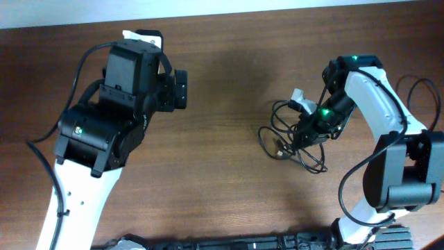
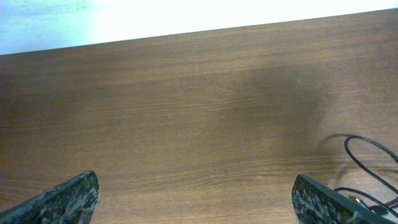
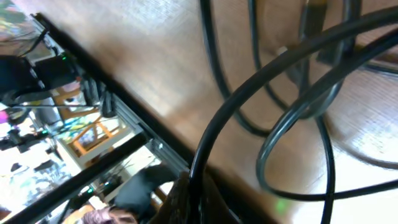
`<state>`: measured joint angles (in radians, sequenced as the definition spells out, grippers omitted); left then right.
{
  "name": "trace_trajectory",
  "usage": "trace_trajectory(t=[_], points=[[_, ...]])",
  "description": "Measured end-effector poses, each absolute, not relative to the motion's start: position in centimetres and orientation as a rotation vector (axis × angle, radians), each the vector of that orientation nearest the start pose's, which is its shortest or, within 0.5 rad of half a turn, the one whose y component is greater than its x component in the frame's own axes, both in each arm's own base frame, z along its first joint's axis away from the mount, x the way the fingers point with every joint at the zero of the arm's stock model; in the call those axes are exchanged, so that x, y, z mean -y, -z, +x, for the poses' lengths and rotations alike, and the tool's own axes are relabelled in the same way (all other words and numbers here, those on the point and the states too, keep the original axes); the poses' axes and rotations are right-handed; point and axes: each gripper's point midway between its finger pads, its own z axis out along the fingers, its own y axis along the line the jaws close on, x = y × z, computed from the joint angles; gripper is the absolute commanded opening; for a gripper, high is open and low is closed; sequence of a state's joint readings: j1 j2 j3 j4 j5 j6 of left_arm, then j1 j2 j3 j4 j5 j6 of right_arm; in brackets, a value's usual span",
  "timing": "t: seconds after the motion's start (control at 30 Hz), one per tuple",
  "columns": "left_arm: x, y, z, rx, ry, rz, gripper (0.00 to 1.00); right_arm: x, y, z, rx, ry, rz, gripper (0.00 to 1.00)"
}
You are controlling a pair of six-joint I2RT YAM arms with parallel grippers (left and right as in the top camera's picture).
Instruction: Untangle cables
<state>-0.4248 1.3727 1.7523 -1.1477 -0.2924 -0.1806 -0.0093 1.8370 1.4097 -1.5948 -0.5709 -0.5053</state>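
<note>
The bare far tabletop lies outward of my right gripper and clear of the bundle. My right gripper will move up and outward and let go of the cord there.
The cables lie as a loose bundle of thin black loops with small plug ends on the brown table, right of centre. My right gripper is down in the bundle and shut on one black cord, which runs up from between the fingers. Other loops cross close in front of the right wrist camera. My left gripper is open and empty, held above bare table at the left. One cable loop shows at the right edge of the left wrist view.
The small white piece at the top of the bundle is part of my right gripper. The table's far edge runs along the top. A dark rail lies along the near edge.
</note>
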Motion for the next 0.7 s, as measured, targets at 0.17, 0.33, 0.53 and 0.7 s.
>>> trace_trajectory(t=[0.17, 0.33, 0.53, 0.7], points=[[9.7, -35.3, 33.5, -2.295, -0.032, 0.137, 0.99, -9.0, -17.1, 27.9, -3.046, -0.998, -0.634, 0.04], [9.7, -35.3, 33.5, -2.295, -0.032, 0.137, 0.99, -9.0, -25.1, 32.9, -2.786, -0.802, -0.642, 0.04], [9.7, -35.3, 33.5, -2.294, -0.032, 0.137, 0.99, -9.0, -35.5, 35.6, -2.438, -0.602, -0.671, 0.04], [9.7, -35.3, 33.5, -2.295, -0.032, 0.137, 0.99, -7.7, -41.5, 36.2, -2.234, -0.389, -0.666, 0.04]])
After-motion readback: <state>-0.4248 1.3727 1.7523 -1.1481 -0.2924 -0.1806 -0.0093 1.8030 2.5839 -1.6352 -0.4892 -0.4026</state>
